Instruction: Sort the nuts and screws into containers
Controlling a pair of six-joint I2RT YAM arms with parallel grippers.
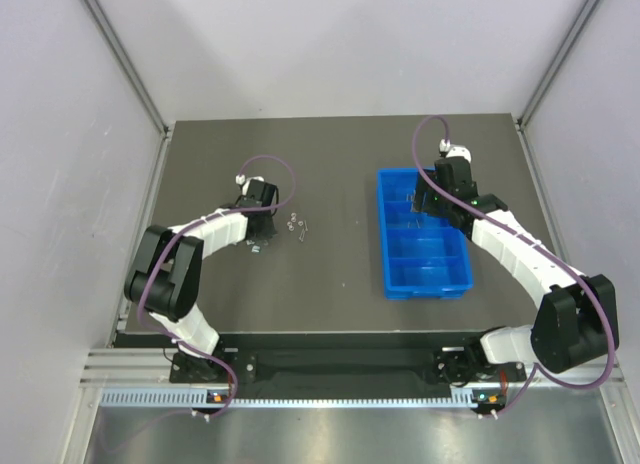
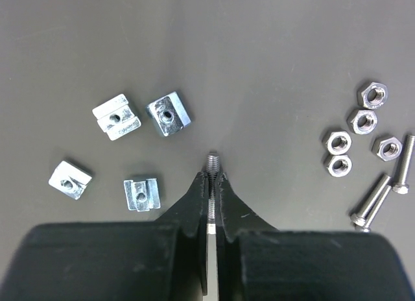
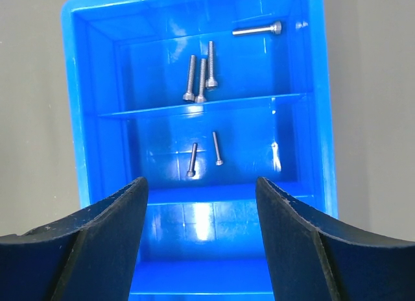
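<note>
Next, my left gripper rises and carries the screw over the tray's far section (image 1: 397, 187), then releases it, since that lies to the gripper's right in the top view.
My left gripper (image 2: 212, 178) is shut on a screw (image 2: 212, 163), whose threaded tip sticks out past the fingertips just above the table. Several square nuts (image 2: 168, 114) lie to its left. Several hex nuts (image 2: 362, 121) and three loose screws (image 2: 371, 200) lie to its right. In the top view the left gripper (image 1: 258, 224) is left of this hardware (image 1: 296, 224). My right gripper (image 3: 201, 184) is open and empty over the blue tray (image 3: 76, 106). The tray's far compartment holds several screws (image 3: 202, 80), and the second compartment holds two thinner screws (image 3: 192, 159). The tray (image 1: 384, 234) lies at the right of the table.
The tray's nearer compartments (image 3: 207, 275) show no hardware. The dark table (image 1: 340, 284) is fenced by white walls with metal corner posts at left and right. A purple cable (image 1: 428, 134) loops above the right wrist.
</note>
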